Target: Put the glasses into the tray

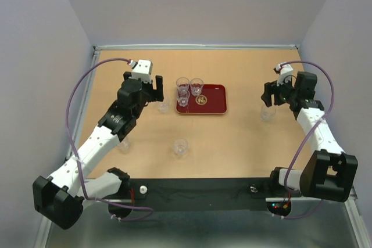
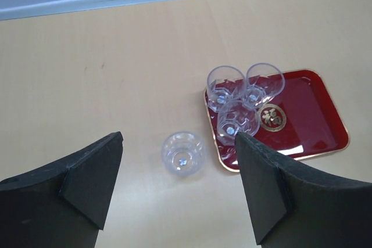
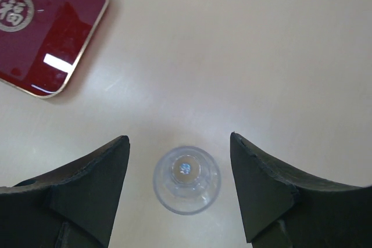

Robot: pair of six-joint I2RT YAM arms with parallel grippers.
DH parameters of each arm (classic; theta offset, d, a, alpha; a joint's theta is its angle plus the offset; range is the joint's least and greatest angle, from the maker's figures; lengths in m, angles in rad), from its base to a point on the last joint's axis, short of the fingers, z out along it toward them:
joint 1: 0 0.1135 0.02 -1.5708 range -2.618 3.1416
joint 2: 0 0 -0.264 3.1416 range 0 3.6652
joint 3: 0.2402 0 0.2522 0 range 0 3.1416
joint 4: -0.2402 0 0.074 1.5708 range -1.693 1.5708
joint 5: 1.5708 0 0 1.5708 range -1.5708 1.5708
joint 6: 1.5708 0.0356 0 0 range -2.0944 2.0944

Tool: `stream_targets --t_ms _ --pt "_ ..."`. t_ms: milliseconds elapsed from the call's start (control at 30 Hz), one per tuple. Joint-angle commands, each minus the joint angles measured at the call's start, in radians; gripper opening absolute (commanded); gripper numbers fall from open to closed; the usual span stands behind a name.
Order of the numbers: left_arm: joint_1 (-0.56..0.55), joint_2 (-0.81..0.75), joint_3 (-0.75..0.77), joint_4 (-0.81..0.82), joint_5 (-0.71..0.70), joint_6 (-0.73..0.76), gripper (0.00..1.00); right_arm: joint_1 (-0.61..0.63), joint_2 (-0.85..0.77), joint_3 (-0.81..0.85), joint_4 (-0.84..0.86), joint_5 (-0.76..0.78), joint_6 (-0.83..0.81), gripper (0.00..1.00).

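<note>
Next, the right gripper moves away from the tray and down onto the glass rim's side opposite the tray, since its fingers straddle the whole glass.
The dark red tray lies at the table's middle back with three clear glasses on its left part. My left gripper is open and empty, hovering above a glass on the table just left of the tray. In the left wrist view this glass stands upright between the spread fingers of the gripper, beside the tray. My right gripper is open and empty above another glass. In the right wrist view that glass sits between the fingers of the gripper.
Two more glasses stand on the table, one at the front middle and one at the front left close to the left arm. A corner of the tray shows at the upper left of the right wrist view. Grey walls enclose the table.
</note>
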Motion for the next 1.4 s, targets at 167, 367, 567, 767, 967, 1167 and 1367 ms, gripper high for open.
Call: stream_targets --t_ms 167,367,567,767,967,1167,1367 --pt "0.004 -0.093 -0.079 0.001 -0.073 0.058 0.89 -0.124 0.006 -0.012 0.004 0.078 -0.013 0.74" --pt "0.004 -0.147 -0.091 0.008 -0.050 0.058 0.89 -0.160 0.029 -0.037 -0.024 0.070 -0.028 0.63" --pt "0.004 -0.180 -0.097 0.005 -0.043 0.053 0.89 -0.170 0.104 -0.026 -0.056 0.056 -0.034 0.58" --pt "0.006 -0.183 -0.097 0.005 -0.026 0.052 0.89 -0.172 0.158 -0.020 -0.079 0.018 -0.035 0.48" --pt "0.004 -0.187 -0.096 0.005 -0.011 0.047 0.89 -0.172 0.201 -0.005 -0.107 -0.010 -0.038 0.35" --pt "0.004 -0.190 -0.096 0.005 -0.009 0.047 0.89 -0.172 0.204 0.000 -0.110 -0.011 -0.038 0.18" --pt "0.004 -0.196 -0.097 0.005 -0.001 0.044 0.89 -0.172 0.190 0.012 -0.107 -0.022 -0.040 0.00"
